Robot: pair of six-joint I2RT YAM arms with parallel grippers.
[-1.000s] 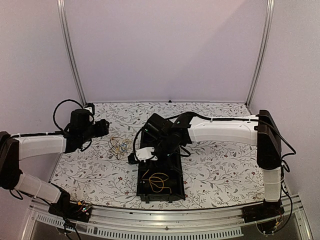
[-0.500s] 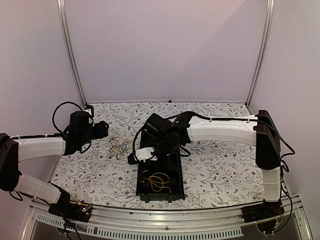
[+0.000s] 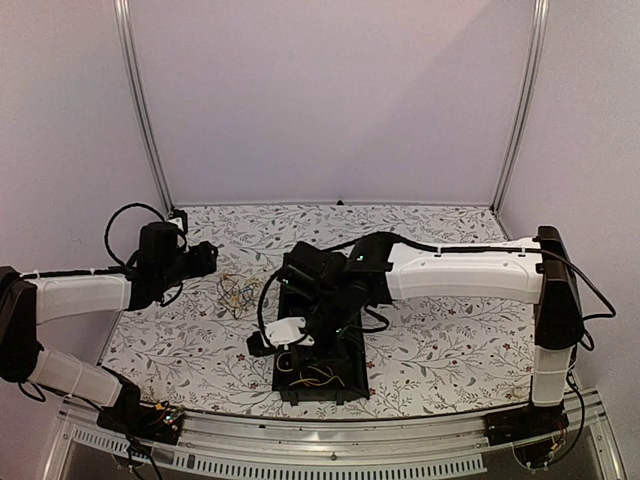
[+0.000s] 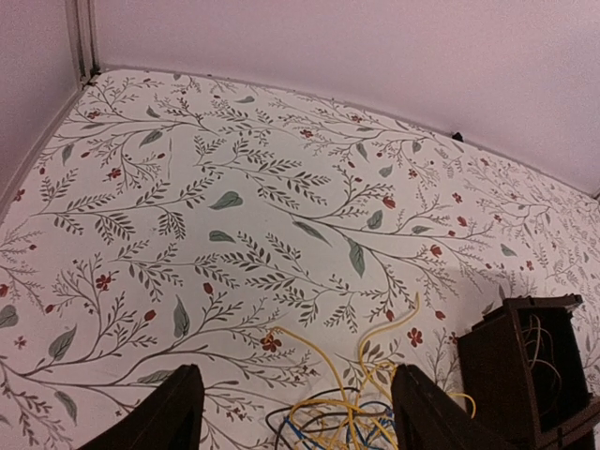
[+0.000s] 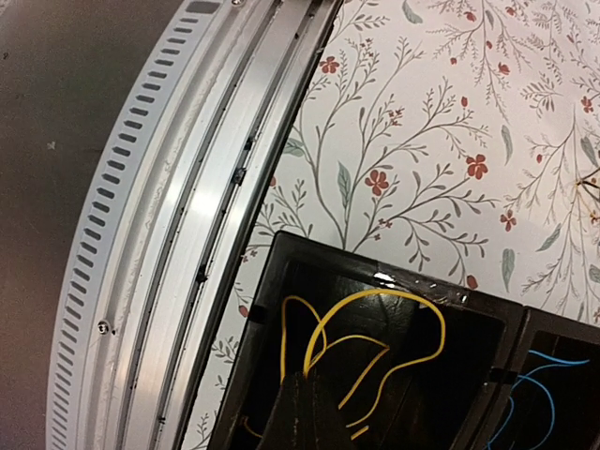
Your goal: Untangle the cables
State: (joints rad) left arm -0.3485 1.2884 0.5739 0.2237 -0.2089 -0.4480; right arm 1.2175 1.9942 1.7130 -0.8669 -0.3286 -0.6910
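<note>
The tangle is below on the right in the top view, so my left gripper will next lower that way onto the tangle's upper yellow cable [image 4: 351, 406].
A tangle of thin yellow, blue and dark cables [image 3: 235, 293] lies on the flowered table left of the black tray [image 3: 352, 352]. My left gripper [image 3: 210, 256] hovers beyond it, open, and in the left wrist view its fingers straddle the bunch [image 4: 349, 417] from above without touching. My right gripper [image 3: 303, 356] reaches into the tray's near compartment. In the right wrist view it [image 5: 305, 377] is shut, and the loops of a yellow cable [image 5: 394, 298] run into its tips. A blue cable [image 5: 536, 373] lies in the neighbouring compartment.
The tray's rim [image 5: 394, 277] sits close to the aluminium rail [image 5: 187, 197] along the table's near edge. Metal frame posts [image 3: 145, 120] stand at the back corners, with purple walls behind them. The tray's far end [image 4: 525, 375] stands right of the loose bunch.
My right arm has swung toward the near edge and dipped into the tray, its jaws closing. The yellow cable there has flattened and shifted. The left arm has hardly moved.
</note>
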